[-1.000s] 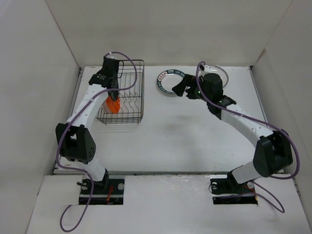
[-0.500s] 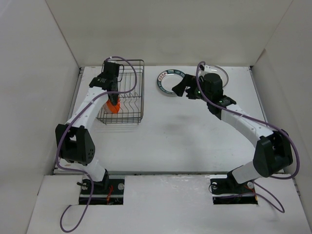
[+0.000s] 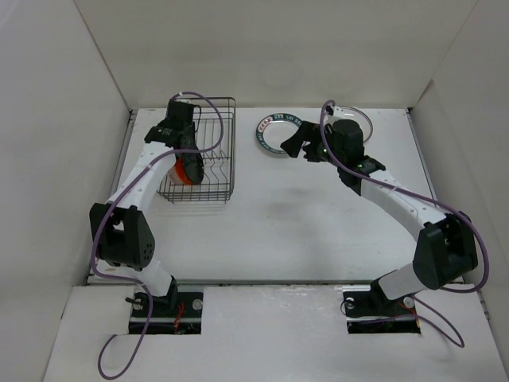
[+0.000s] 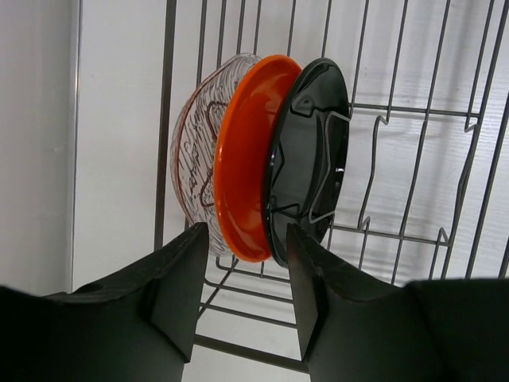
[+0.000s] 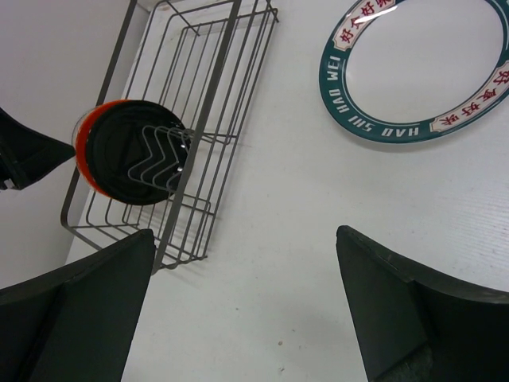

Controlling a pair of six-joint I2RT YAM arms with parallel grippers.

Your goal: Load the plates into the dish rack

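The unracked plate's rim is below and outward of my right gripper, so next its open fingers should lower outward around the white plate's rim away from the rack (image 5: 475,103).
The dark wire dish rack (image 3: 215,151) stands at the back left and also shows in the right wrist view (image 5: 199,95). Three plates stand upright in it: one with red marks (image 4: 195,159), the orange plate (image 4: 242,159) and the black plate (image 4: 314,159). My left gripper (image 4: 242,278) is open and empty just above them, over the rack (image 3: 183,147). The white plate with the blue-green rim (image 3: 274,131) lies flat on the table. A white plate (image 3: 367,121) with a green rim and a red ring lies behind my right arm. My right gripper (image 3: 296,139) is open and empty beside the patterned plate (image 5: 421,72).
White walls close in the table (image 3: 302,215) on the left, back and right. The rack's wire prongs (image 4: 374,199) stand to the right of the black plate. Bare table lies between the rack and the patterned plate.
The black plate now shows standing beside the orange plate in the rack, and my left gripper has shifted slightly above them. The right arm has not moved.
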